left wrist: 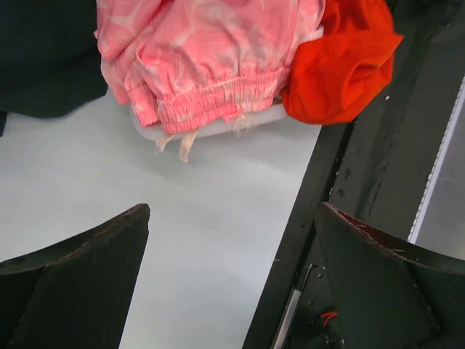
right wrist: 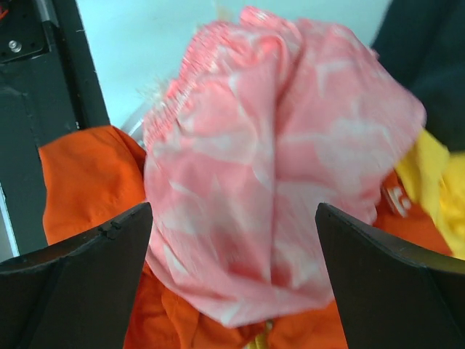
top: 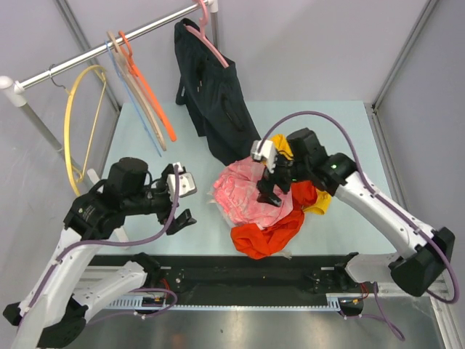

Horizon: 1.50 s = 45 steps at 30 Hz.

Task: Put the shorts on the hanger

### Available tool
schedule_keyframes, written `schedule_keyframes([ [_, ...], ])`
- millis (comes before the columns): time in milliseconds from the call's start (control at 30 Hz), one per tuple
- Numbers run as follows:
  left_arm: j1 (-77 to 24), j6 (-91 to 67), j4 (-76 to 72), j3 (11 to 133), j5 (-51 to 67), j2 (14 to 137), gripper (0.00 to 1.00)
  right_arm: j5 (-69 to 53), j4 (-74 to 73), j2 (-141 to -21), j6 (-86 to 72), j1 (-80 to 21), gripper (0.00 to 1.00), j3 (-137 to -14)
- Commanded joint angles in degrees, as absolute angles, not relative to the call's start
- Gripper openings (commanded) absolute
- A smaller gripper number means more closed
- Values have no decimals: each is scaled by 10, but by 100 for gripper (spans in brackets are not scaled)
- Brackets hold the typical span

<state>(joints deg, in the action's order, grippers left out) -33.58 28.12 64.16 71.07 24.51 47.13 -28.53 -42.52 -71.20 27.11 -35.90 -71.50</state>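
Observation:
I will move my right gripper to the left in the top view and down onto cloth beside the waistband (left wrist: pixel 218 98), as the shorts' elastic waistband lies past my spread fingers.
The pink shorts (top: pixel 243 193) lie crumpled on a pile of clothes in the middle of the table, their elastic waistband (left wrist: pixel 218 98) and pale drawstring ends facing the left arm. My right gripper (top: pixel 270 190) hovers open right over them; in the right wrist view the shorts (right wrist: pixel 283 167) fill the gap between its spread fingers (right wrist: pixel 232 211), untouched. My left gripper (top: pixel 185 198) is open over bare table left of the pile, a short way from the shorts (left wrist: pixel 211 65), with nothing between its fingers (left wrist: pixel 232 211). The yellow hanger (top: pixel 65 127) hangs from the rail at the far left.
An orange-red garment (top: pixel 269 233) and a yellow one (top: pixel 320 205) lie under and beside the shorts. A black garment (top: pixel 214 102) hangs on a pink hanger at the back. An orange hanger (top: pixel 149 98) and pale ones hang on the rail (top: pixel 109 45). A black bar (left wrist: pixel 320 182) edges the table front.

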Motion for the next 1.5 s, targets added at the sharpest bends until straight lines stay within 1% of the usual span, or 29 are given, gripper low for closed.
schedule_keyframes([
  [0,-298,287,652,728,336,459,100,-259,-392,-767,298,-429,100,-772],
  [33,-293,284,651,728,341,455,100,-243,-393,-777,307,-461,100,-777],
  [167,-251,276,644,729,371,441,100,-195,-384,-820,345,-515,100,-781],
  [333,-227,274,647,722,380,419,100,-154,-350,-874,355,-527,99,-780],
  [400,-226,276,645,715,378,411,100,-142,-351,-886,361,-529,96,-780],
  [500,-226,281,633,704,367,396,100,-121,-365,-896,368,-527,77,-780],
  [533,-226,281,628,701,366,387,100,-118,-367,-896,370,-527,55,-780],
  [600,-226,284,614,695,359,381,100,-113,-371,-875,372,-526,32,-779],
  [633,-226,284,609,694,361,380,100,-110,-371,-865,372,-525,14,-780],
  [700,-226,286,605,692,366,383,100,-110,-366,-826,370,-518,1,-780],
  [767,-226,287,604,692,369,396,100,-114,-362,-781,366,-508,0,-780],
  [900,-226,301,598,702,389,420,100,-176,-338,-703,338,-454,0,-780],
  [1033,-228,308,560,716,403,439,100,-228,-310,-638,313,-381,0,-780],
  [1167,-242,302,512,739,403,463,100,-268,-265,-588,279,-333,0,-780],
  [1267,-281,299,483,758,375,487,100,-295,-246,-559,265,-309,0,-780],
  [1333,-328,301,462,767,321,504,100,-313,-247,-542,272,-303,0,-780],
  [1467,-380,319,413,773,275,527,100,-358,-282,-521,302,-302,0,-780],
])
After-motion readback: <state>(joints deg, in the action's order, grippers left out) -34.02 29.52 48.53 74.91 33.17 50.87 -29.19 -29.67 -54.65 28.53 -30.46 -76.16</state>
